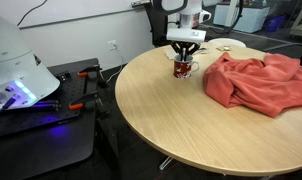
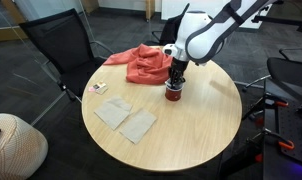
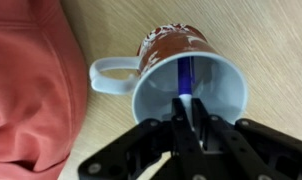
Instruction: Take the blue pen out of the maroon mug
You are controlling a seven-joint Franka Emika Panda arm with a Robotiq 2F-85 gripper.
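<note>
The robot's gripper will next go up clear of the mug, move away from the red cloth and come down, because bare tabletop [image 1: 159, 67] beside the mug lies below it on that side.
The maroon mug [image 3: 176, 50] stands upright on the round wooden table; it has a pale interior and a white handle pointing toward the cloth. It also shows in both exterior views [image 1: 183, 68] [image 2: 174, 92]. The blue pen [image 3: 185, 75] stands inside the mug, leaning on its inner wall. My gripper [image 3: 187, 102] is right above the mug's mouth, its two fingers shut on the pen's upper end. In both exterior views the gripper [image 1: 185, 52] [image 2: 177, 72] hangs directly over the mug and hides the pen.
A crumpled red cloth [image 1: 256, 80] [image 2: 141, 62] lies on the table next to the mug. Two beige napkins [image 2: 126, 118] and a small card [image 2: 98, 88] lie on the table's other side. Office chairs [image 2: 61, 50] surround the table [image 1: 181, 120].
</note>
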